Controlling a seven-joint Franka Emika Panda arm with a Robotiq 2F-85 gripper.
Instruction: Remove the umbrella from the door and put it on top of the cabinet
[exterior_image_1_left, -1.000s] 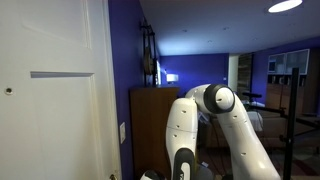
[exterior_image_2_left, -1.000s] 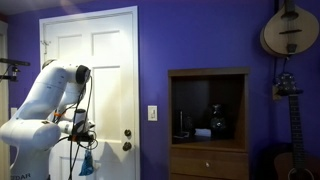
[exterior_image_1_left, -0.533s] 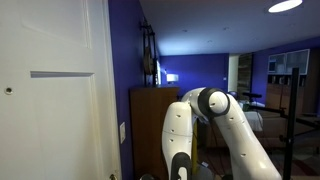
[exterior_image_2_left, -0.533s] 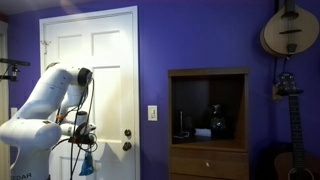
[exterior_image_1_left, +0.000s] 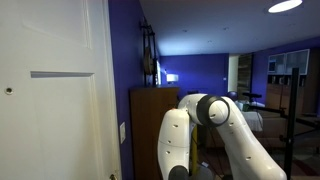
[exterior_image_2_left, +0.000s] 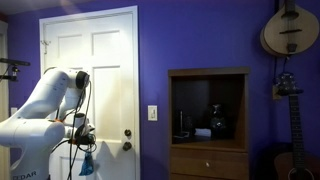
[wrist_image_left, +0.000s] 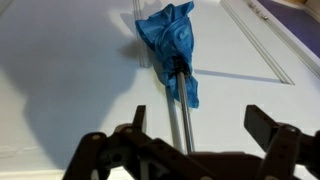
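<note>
My gripper moves outward toward the door (wrist_image_left: 70, 70) next and closes around the umbrella's thin metal rod, since that lies just outward of it, between its fingers.
The umbrella (wrist_image_left: 168, 40) hangs against the white door (wrist_image_left: 70, 70). It is a folded blue bundle with a thin metal shaft (wrist_image_left: 184, 110) running down from it. My gripper (wrist_image_left: 200, 130) is open, and the shaft passes between its two dark fingers, nearer the left one. In an exterior view the umbrella (exterior_image_2_left: 86, 163) shows as a small blue shape below my gripper (exterior_image_2_left: 80, 130), close to the door (exterior_image_2_left: 105, 60). The brown wooden cabinet (exterior_image_2_left: 208, 75) stands to the right of the door and also shows in the exterior view from the side (exterior_image_1_left: 150, 115).
A light switch (exterior_image_2_left: 153, 113) lies between the door and the cabinet. The cabinet's open shelf holds dark items (exterior_image_2_left: 215, 122). Stringed instruments (exterior_image_2_left: 290, 30) hang on the purple wall at the right. A stand (exterior_image_2_left: 12, 66) is at the left edge.
The arm's elbow has dropped a little and swung towards the door. The gripper stays open by the umbrella, which has not moved.
</note>
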